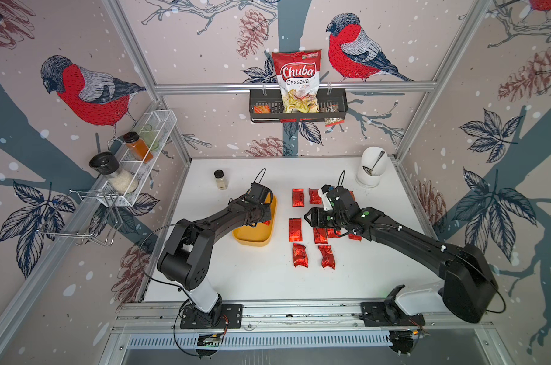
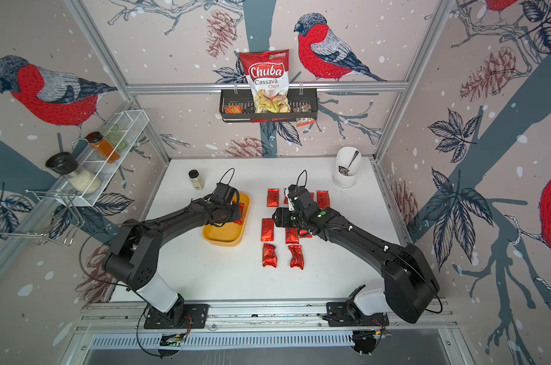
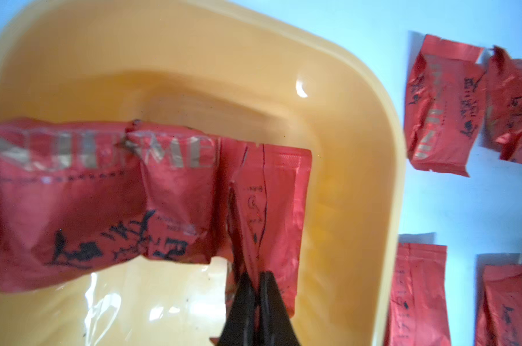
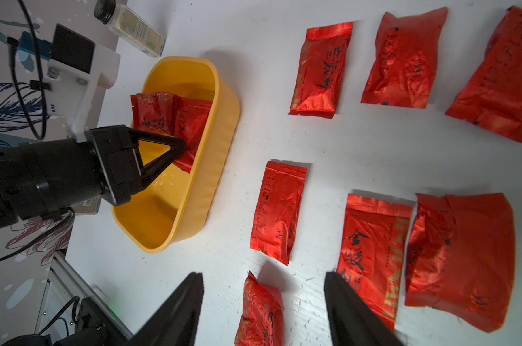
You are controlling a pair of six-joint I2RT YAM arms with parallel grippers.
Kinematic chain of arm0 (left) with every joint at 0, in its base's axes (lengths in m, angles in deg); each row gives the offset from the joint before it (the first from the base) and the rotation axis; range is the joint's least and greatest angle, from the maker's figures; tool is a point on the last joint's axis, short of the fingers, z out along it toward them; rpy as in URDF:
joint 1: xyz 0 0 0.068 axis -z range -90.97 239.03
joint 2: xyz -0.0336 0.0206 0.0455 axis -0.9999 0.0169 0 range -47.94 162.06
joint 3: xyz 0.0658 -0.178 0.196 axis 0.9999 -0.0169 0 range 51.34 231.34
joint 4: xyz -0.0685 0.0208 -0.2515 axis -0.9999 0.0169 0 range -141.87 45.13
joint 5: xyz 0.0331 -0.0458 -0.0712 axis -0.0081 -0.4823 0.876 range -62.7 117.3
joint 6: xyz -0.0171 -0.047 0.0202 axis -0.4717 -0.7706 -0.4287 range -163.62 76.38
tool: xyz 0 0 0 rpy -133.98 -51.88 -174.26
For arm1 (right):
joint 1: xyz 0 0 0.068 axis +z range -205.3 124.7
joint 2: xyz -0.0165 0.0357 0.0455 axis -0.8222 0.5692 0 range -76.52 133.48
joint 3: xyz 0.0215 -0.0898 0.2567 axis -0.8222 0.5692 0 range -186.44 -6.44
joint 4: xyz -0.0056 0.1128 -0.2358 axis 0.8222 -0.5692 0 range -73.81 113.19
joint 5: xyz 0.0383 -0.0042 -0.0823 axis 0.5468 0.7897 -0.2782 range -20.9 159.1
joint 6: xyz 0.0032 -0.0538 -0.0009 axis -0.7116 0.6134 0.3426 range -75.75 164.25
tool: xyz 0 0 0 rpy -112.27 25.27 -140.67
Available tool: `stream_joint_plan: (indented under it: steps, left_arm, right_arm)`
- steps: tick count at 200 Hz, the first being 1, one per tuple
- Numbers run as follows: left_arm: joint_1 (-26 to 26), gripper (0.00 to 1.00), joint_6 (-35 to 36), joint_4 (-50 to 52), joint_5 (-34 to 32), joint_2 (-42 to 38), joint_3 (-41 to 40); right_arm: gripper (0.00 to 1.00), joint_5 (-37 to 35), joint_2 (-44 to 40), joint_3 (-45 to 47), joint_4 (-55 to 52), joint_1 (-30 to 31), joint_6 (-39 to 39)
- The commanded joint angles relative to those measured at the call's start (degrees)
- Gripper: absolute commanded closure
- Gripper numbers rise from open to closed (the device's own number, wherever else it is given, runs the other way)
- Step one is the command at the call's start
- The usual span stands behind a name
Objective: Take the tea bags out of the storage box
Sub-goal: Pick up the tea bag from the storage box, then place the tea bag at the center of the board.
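Observation:
Next, my left gripper rises over the box's rim, goes back past the nearest tea bags and down to release. Bare tabletop beside them lies back from it.
The yellow storage box (image 1: 252, 237) sits left of the table's middle, with my left arm reaching down into it. Inside lie two red foil tea bags: one crumpled (image 3: 89, 194), and one (image 3: 279, 191) with my left gripper (image 3: 255, 277) shut on its edge. The right wrist view shows the same grip (image 4: 180, 148) inside the box (image 4: 212, 167). Several more tea bags (image 1: 298, 197) lie in rows on the white table right of the box. My right gripper (image 4: 262, 287) hangs open above them, and a tea bag (image 4: 259, 311) lies on the table below its gap, untouched.
A small spice jar (image 1: 220, 179) stands behind the box. A white cup with a spoon (image 1: 370, 170) stands at the back right. On the back wall hangs a black basket (image 1: 337, 104) with a chips bag (image 1: 296, 79). A white mesh rack (image 1: 160, 126) with jars hangs on the left wall.

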Motion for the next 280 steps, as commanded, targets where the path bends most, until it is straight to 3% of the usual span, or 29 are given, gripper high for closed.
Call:
stream_joint_plan:
  steps: [1,74,118,149,175,223,280]
  left_arm:
    - [-0.03,0.93,-1.2,3.26,-0.31,-3.68,0.29]
    - [7.09,0.93,-9.97,2.56,4.44,-14.11,-4.94]
    - [20.61,0.9,-19.59,-2.35,0.73,-15.92,-4.93]
    - [28.76,0.9,-27.46,-12.39,0.08,-10.82,-6.62]
    - [33.23,0.91,-30.06,-16.26,0.74,-3.64,-2.74]
    - [38.08,0.92,-31.48,-18.97,3.36,9.76,10.07]
    - [40.56,0.95,-36.69,-23.8,5.45,22.19,13.98]
  right_arm:
    - [0.31,-0.17,-1.9,0.68,0.87,-0.03,-0.03]
    - [0.31,-3.59,-14.55,4.78,-3.17,-0.07,-1.13]
    - [0.3,-7.25,-24.87,7.99,-7.33,-0.15,-2.64]
    - [0.3,-9.35,-31.62,9.08,-11.29,-0.08,-4.1]
    - [0.3,-10.52,-36.42,10.06,-14.06,-0.13,-5.37]
    - [0.3,-11.31,-41.84,11.04,-16.83,-0.08,-6.97]
    - [0.3,-11.77,-44.56,11.14,-18.59,-0.14,-7.32]
